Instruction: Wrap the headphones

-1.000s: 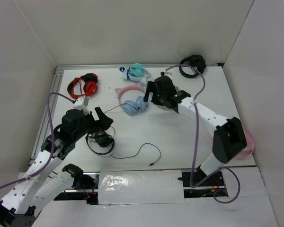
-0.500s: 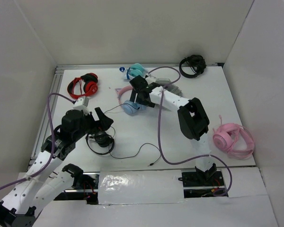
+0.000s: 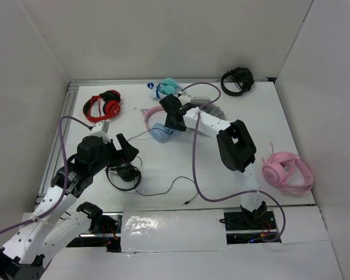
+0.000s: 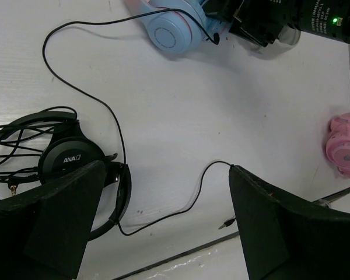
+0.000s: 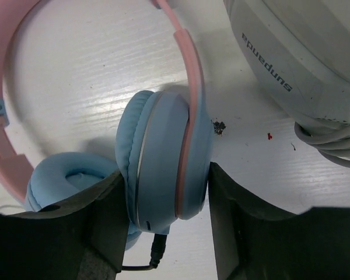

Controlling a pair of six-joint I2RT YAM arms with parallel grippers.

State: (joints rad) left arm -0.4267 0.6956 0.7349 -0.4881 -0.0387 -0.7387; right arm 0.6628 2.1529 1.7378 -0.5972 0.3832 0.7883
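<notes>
My right gripper draws the blue ear cup back onto the bare tabletop beyond the plug next and releases it, as that part is clear of other headphones.
The headphones lie at the back middle of the table, with a pink headband and light blue ear cups. Their thin black cable trails forward to a plug near the front edge. My right gripper is down on them, and in the right wrist view its fingers press both sides of one blue ear cup, shut on it. The left wrist view shows my left gripper wide open above the cable and plug, holding nothing. The blue cup sits far ahead of it.
Black headphones with a tangled cord lie just below the left gripper. Red headphones are at the back left, teal-and-white ones behind the task pair, a black set at the back right, all-pink ones at the right edge.
My right arm swung left and came down over the headphones, and its jaws closed from wide open onto the blue ear cup. The left arm has stayed still.
</notes>
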